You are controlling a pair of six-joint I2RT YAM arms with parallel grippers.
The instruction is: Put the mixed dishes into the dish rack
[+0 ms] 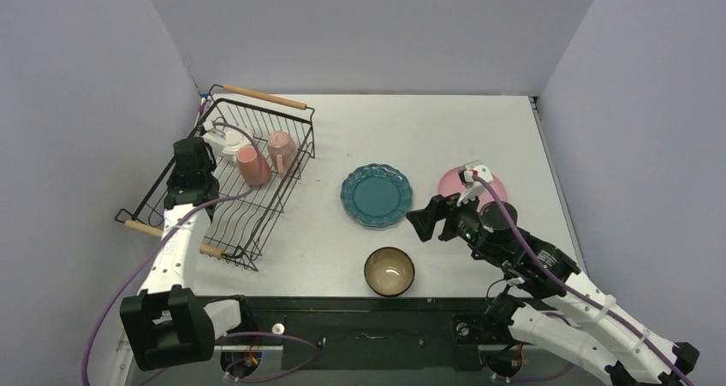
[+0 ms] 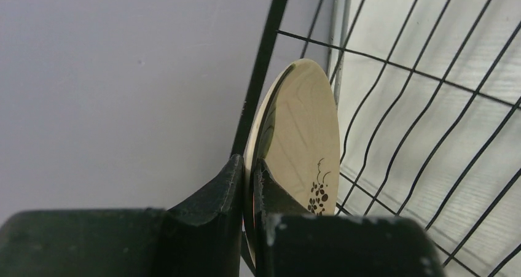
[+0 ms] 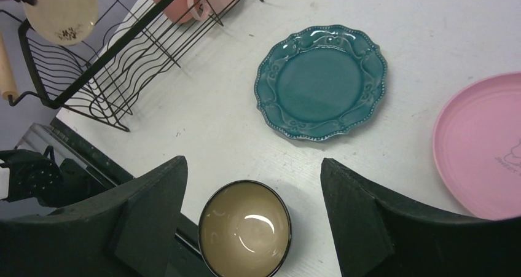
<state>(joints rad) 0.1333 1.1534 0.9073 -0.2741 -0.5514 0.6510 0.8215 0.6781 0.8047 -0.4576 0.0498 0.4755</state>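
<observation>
Next, my left gripper will lower and turn the cream plate on edge between the dish rack's wires by the wall-side bar.
My left gripper (image 1: 190, 174) is shut on the rim of the cream plate (image 2: 301, 136) and holds it on edge at the left side of the black wire dish rack (image 1: 235, 219). Two pink mugs (image 1: 253, 165) (image 1: 282, 150) and a white mug (image 1: 224, 144) lie in the rack's far end. My right gripper (image 3: 253, 162) is open and empty, above the table. The dark bowl with cream inside (image 3: 244, 231) is below it. The teal scalloped plate (image 3: 321, 81) and the pink plate (image 3: 479, 142) lie flat on the table.
The rack's wooden handles (image 1: 264, 97) are at its far and near ends. Its left side is close to the grey side wall (image 1: 86, 129). The bowl (image 1: 389, 271) sits near the table's front edge. My right arm partly covers the pink plate (image 1: 449, 183).
</observation>
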